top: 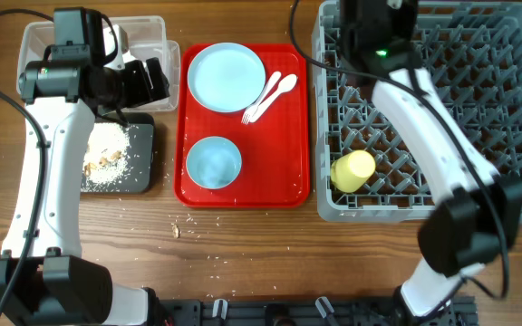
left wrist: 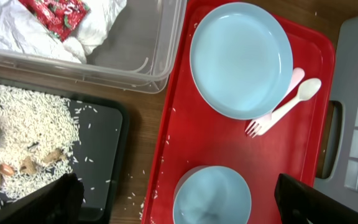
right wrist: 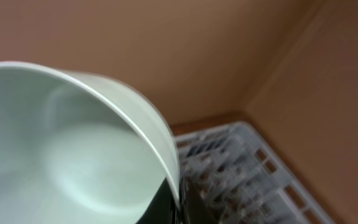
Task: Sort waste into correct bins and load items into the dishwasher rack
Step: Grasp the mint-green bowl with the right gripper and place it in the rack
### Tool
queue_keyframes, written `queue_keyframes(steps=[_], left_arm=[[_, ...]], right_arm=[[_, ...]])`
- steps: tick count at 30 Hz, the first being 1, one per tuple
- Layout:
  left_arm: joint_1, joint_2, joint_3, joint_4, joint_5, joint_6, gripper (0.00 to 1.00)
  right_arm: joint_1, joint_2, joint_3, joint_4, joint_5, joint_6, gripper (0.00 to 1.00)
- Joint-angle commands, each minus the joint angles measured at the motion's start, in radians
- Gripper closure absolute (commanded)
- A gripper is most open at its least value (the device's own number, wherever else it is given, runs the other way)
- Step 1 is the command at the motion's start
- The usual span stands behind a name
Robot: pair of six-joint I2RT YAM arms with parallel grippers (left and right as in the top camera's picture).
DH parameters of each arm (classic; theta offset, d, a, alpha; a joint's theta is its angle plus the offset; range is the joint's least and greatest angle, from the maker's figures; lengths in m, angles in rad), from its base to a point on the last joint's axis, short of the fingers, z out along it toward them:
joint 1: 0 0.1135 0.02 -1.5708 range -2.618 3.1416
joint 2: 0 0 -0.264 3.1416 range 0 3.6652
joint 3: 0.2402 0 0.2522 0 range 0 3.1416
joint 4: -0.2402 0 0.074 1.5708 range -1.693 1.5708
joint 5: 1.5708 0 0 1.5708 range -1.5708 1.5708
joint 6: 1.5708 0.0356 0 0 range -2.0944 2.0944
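Observation:
Next, my right gripper needs to bring the bowl left down in the overhead view and release it in the rack's far corner by the red tray, since that stands empty.
My left gripper (top: 149, 80) (left wrist: 179, 202) is open and empty, hovering over the gap between the black tray (top: 140, 174) (left wrist: 101, 155) and the red tray. The black tray holds rice and brown scraps (left wrist: 30, 124). The clear tub (top: 43, 36) holds the red wrapper (left wrist: 58, 12) and white paper. On the red tray lie a pale blue plate (top: 226, 76) (left wrist: 241, 59), a bowl (top: 213, 163) (left wrist: 211, 196), a white fork (left wrist: 258, 128) and a spoon (left wrist: 308, 90). My right gripper (right wrist: 179, 205) is shut on the rim of the second bowl (right wrist: 61, 155), tilted above the rack (top: 515, 109). The yellow cup (top: 352, 170) lies in the rack.
The red tray (top: 288, 181) (left wrist: 210, 149) sits between the bins and the rack. Crumbs (top: 179, 231) are scattered on the wooden table in front of it. The right arm crosses over the rack's middle in the overhead view.

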Motion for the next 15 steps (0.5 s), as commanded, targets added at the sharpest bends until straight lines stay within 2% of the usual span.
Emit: queue_keyframes(steps=[1, 3, 5, 15], left_arm=[[0.001, -0.003, 0.014, 0.002, -0.008, 0.005, 0.0], [0.001, -0.003, 0.014, 0.002, -0.008, 0.005, 0.0], [0.001, -0.003, 0.014, 0.002, -0.008, 0.005, 0.0], [0.001, -0.003, 0.014, 0.002, -0.008, 0.005, 0.0]], right_arm=[[-0.001, 0.132, 0.005, 0.193, 0.171, -0.453, 0.96], [-0.001, 0.198, 0.005, 0.31, 0.198, -0.608, 0.96], [-0.001, 0.249, 0.005, 0.371, 0.2, -0.667, 0.96], [0.01, 0.325, 0.004, 0.33, 0.143, -0.665, 0.96]])
